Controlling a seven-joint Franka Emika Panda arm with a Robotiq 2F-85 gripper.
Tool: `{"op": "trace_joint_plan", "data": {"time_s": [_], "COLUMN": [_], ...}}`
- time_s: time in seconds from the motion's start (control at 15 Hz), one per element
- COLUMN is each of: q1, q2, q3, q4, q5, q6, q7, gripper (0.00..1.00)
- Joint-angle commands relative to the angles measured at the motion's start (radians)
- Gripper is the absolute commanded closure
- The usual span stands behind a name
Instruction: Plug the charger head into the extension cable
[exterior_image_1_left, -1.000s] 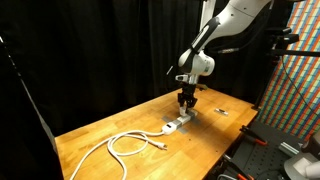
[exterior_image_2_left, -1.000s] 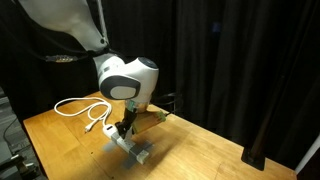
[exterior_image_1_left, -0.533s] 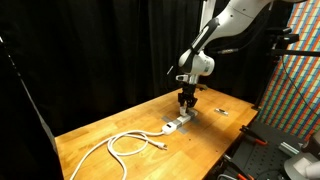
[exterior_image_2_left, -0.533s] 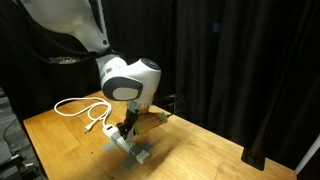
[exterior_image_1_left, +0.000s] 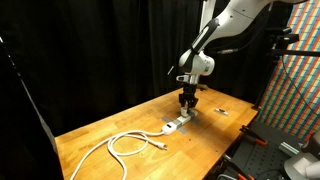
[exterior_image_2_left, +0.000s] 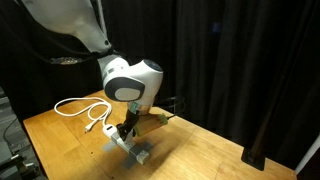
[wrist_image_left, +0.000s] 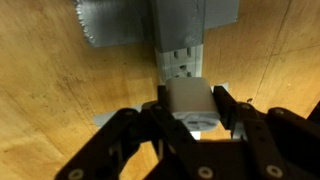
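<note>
The charger head (wrist_image_left: 188, 98) sits over the extension cable's end, so it goes down with my gripper next.
In the wrist view my gripper (wrist_image_left: 188, 102) is shut on the charger head (wrist_image_left: 188, 98), a small white block held between the two black fingers. It sits right over the end of the extension cable (wrist_image_left: 181, 45), a grey-white power strip with sockets showing just beyond the block. I cannot tell whether the prongs are inside a socket. In both exterior views the gripper (exterior_image_1_left: 187, 103) (exterior_image_2_left: 126, 128) reaches down onto the strip (exterior_image_1_left: 176, 124) (exterior_image_2_left: 134, 148), tilted a little. The strip's thick white cord (exterior_image_1_left: 128, 143) (exterior_image_2_left: 84, 108) lies in loops on the wooden table.
The wooden table (exterior_image_1_left: 105, 128) (exterior_image_2_left: 200, 150) stands before black curtains. A small dark-and-white bit (exterior_image_1_left: 222, 113) lies near the table's far edge. A patterned panel (exterior_image_1_left: 297, 80) stands beside the table. Grey tape (wrist_image_left: 110, 22) holds the strip down.
</note>
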Motion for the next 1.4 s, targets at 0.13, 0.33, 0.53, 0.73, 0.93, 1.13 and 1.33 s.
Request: {"op": "trace_joint_plan", "data": {"time_s": [0.13, 0.33, 0.53, 0.73, 0.93, 1.13, 1.33], "q1": [-0.030, -0.073, -0.109, -0.116, -0.100, -0.078, -0.041], "q2": [0.020, 0.037, 0.060, 0.080, 0.087, 0.083, 0.083], "q3": [0.017, 0.047, 0.058, 0.049, 0.033, 0.023, 0.016], "q4": [0.006, 0.002, -0.006, -0.020, -0.037, -0.081, -0.136], "q5": [0.011, 0.062, 0.126, 0.169, 0.182, 0.172, 0.147], "q6": [-0.042, -0.039, -0.022, 0.010, 0.042, 0.118, 0.245], "q7": [-0.059, -0.128, -0.188, -0.234, -0.256, -0.266, -0.271], "gripper": [0.77, 0.77, 0.77, 0.77, 0.77, 0.77, 0.77]}}
